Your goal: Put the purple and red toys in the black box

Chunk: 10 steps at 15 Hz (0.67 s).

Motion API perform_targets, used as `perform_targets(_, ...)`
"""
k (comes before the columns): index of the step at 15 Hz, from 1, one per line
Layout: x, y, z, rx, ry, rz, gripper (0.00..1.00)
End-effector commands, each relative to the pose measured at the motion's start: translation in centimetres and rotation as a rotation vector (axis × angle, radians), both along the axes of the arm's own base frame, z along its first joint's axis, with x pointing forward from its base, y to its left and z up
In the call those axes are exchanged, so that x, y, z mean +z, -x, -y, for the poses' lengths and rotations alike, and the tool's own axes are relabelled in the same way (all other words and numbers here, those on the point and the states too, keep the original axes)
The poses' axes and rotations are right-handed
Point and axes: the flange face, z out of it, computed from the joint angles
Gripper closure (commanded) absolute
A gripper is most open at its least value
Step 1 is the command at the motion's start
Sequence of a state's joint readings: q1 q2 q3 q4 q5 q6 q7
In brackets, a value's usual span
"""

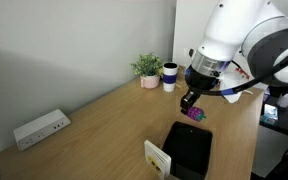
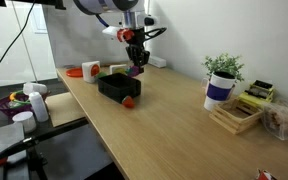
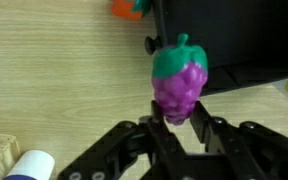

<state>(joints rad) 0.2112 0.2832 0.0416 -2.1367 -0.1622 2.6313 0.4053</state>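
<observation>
I will move the purple toy in my gripper past the black box's rim and over the black box's open middle (image 1: 188, 149) (image 3: 238, 37) next. Then I will lower it inside.
My gripper (image 3: 180, 120) is shut on the purple toy (image 3: 179, 78), a grape-shaped lump with a green top, pinching its lower end. In both exterior views the purple toy (image 1: 195, 113) (image 2: 135, 70) hangs under the gripper (image 1: 191, 101) (image 2: 134, 58), above the black box (image 1: 189, 150) (image 2: 114, 86). The wrist view shows the box (image 3: 239, 35) just beyond the toy at the upper right. The red toy (image 2: 129, 101) (image 3: 127, 8) lies on the wooden table beside the box's outer wall.
A white-and-blue mug (image 1: 170, 76) (image 2: 218, 92) and a potted plant (image 1: 148, 68) (image 2: 224, 68) stand at the table's edge by the wall. A white socket box (image 1: 40, 128) lies apart. A wooden tray (image 2: 236, 117) sits by the mug. An upright card (image 1: 158, 157) stands by the black box.
</observation>
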Motion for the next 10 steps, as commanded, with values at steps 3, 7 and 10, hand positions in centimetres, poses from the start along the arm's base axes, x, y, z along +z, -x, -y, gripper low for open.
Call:
perform_targets(3,-2.6,-1.0,-2.1,0.101,-0.041,-0.034,0.92)
perform_targets(7,-5.2,-1.5,-2.3,0.127,-0.059,-0.082,0.92)
perform_targets(10,-6.9,-1.7,-2.3,0.140,-0.063,-0.115,0.92)
